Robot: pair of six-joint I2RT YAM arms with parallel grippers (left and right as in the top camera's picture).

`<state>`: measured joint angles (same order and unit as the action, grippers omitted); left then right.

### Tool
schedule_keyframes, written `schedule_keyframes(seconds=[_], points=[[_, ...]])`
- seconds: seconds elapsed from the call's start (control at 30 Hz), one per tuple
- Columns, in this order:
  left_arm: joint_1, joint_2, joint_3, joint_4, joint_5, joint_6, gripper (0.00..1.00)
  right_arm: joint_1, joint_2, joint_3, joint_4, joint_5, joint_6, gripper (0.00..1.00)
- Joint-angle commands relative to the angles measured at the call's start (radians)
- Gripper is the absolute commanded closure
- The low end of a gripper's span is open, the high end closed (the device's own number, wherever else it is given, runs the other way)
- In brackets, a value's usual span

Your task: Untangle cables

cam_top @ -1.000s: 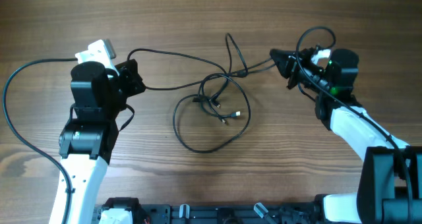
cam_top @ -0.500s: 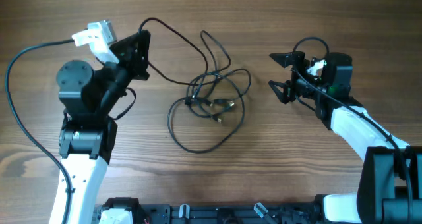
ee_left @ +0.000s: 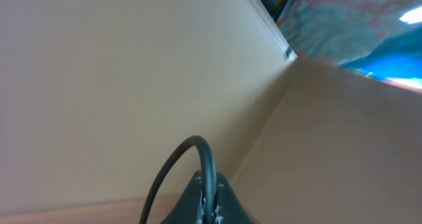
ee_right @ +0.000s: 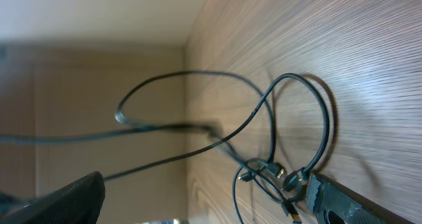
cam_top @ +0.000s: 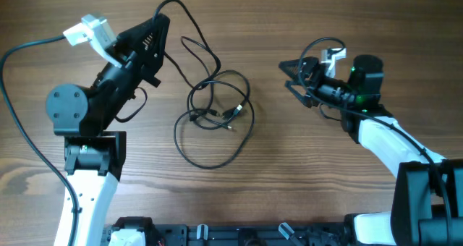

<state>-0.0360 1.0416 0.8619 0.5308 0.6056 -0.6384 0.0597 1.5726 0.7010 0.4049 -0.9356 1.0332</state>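
One piece of cable (cam_top: 189,23) rises to my left gripper, so next I will turn my right gripper and bring it across over the cable loops onto that piece.
The black cables (cam_top: 214,114) lie in a loose tangle of loops at the table's middle, with small plugs (cam_top: 233,113) inside the loops. One strand (cam_top: 189,23) rises from the tangle to my left gripper (cam_top: 159,20), which is lifted at the upper left and shut on it. In the left wrist view the cable (ee_left: 206,159) runs between the closed fingers (ee_left: 221,207). My right gripper (cam_top: 287,75) stands open to the right of the tangle, holding nothing. The right wrist view shows the cables (ee_right: 267,115) and plugs (ee_right: 285,176) ahead of the open gripper (ee_right: 206,181).
Thicker black camera wires run from the white camera modules (cam_top: 90,32) on both arms; the left one (cam_top: 13,130) sweeps along the table's left edge. The arm bases (cam_top: 87,155) stand at the near left and near right.
My right gripper has opened and let go of its cable. The left gripper has risen and swung up and away with its strand, and the tangle has slid left.
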Motion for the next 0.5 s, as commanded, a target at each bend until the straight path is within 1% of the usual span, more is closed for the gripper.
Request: schedule_keyframes(seconds=[0.0, 0.13, 0.17, 0.3, 0.37, 0.47], points=[[0.005, -0.01, 0.008, 0.115, 0.006, -0.187, 0.96, 0.056, 0.001, 0.004, 0.022, -0.023, -0.1, 0.0], [0.005, -0.01, 0.008, 0.205, -0.043, -0.355, 0.96, 0.134, 0.001, 0.004, 0.024, 0.051, -0.143, 0.0], [0.005, -0.01, 0.008, 0.212, -0.055, -0.37, 0.96, 0.147, 0.001, 0.004, 0.026, 0.064, -0.142, 0.0], [0.005, -0.009, 0.008, 0.215, -0.069, -0.37, 0.96, 0.196, 0.001, 0.004, 0.066, 0.07, -0.14, 0.0], [0.005, -0.009, 0.008, 0.214, -0.076, -0.392, 0.96, 0.221, 0.001, 0.004, 0.1, 0.068, -0.132, 0.0], [0.002, -0.006, 0.008, 0.214, -0.084, -0.392, 0.96, 0.267, 0.001, 0.004, 0.176, 0.05, -0.172, 0.0]])
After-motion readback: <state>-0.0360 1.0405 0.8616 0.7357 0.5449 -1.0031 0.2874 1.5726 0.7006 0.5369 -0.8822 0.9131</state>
